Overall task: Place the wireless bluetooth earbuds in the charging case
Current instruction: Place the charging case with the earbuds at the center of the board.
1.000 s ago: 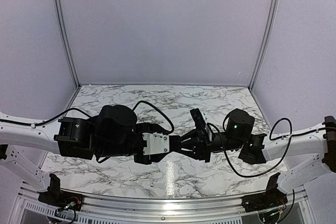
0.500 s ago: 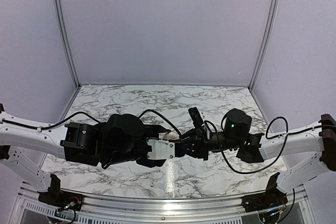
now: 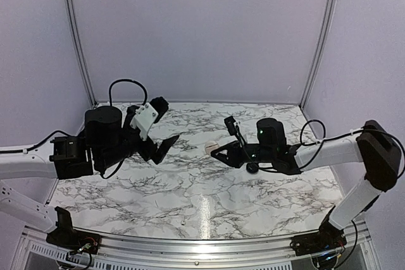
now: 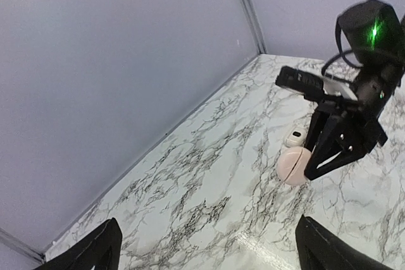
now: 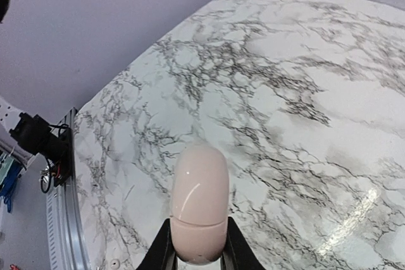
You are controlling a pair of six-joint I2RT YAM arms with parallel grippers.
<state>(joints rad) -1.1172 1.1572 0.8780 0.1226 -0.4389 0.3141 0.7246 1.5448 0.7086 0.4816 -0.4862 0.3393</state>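
My right gripper still holds the charging case point(image 5: 199, 203) above the tabletop, so next it needs to lower to the bare marble just below and release it there.
The charging case point(image 5: 199, 203) is a pale pinkish-cream pebble with its lid closed. My right gripper point(image 5: 197, 254) is shut on its lower half and holds it well above the marble, near the table's middle point(image 3: 209, 147). From the left wrist view the case point(image 4: 292, 165) sticks out of the right gripper's black fingers point(image 4: 335, 150). My left gripper point(image 3: 161, 148) hangs open and empty at the left, well apart from the case; its wide-set fingertips point(image 4: 101, 251) frame bare marble. The earbuds are hidden.
A small white squarish piece with a dark spot point(image 4: 295, 137) lies on the marble just beyond the case. A small black round thing point(image 3: 252, 168) sits under the right arm. Grey walls close the table's back and sides.
My left gripper has opened wide and drawn back to the left, away from the right gripper. The right gripper has kept the case and shifted toward the back of the table.
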